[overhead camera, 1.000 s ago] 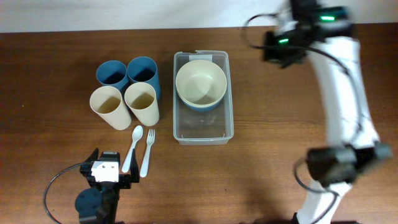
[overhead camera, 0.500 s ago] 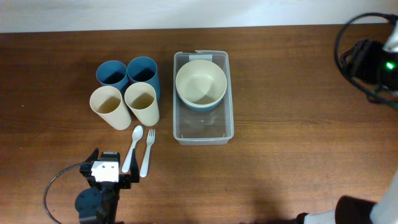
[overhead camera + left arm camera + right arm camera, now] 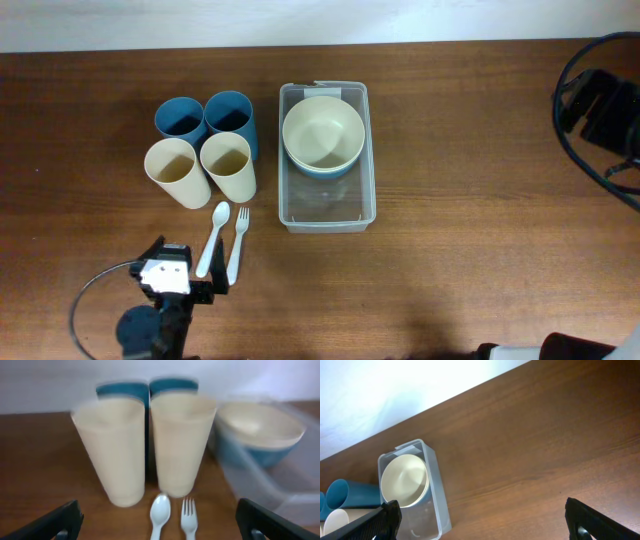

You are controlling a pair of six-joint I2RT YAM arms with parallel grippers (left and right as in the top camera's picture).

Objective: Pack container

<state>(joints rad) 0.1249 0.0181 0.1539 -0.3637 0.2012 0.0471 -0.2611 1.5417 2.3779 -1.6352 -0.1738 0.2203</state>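
The cream cup farther from the container (image 3: 327, 210) has bare wood on its left side, so I should lift my left gripper outward, then lower it to close on that cup's rim beside that wood.
The clear rectangular container (image 3: 327, 210) sits mid-table and holds a cream bowl (image 3: 322, 135) nested in a blue bowl at its far end; its near half is bare. To its left stand two blue cups (image 3: 182, 118) and two cream cups (image 3: 172, 168). A white spoon (image 3: 213, 238) and a white fork (image 3: 237, 245) lie in front of them. My left gripper (image 3: 160, 522) is low at the table's near left, open, with nothing between its fingers. My right gripper (image 3: 492, 522) is open and holds nothing, high over the right side.
The right arm (image 3: 600, 105) and its cables hang over the table's right edge. In the right wrist view the container (image 3: 437, 505) is at lower left, with bare wood to its right. A white wall runs along the table's far edge.
The right arm has swung from over the bare wood right of the container out to the table's right edge, and its jaws have opened. The left arm has barely shifted.
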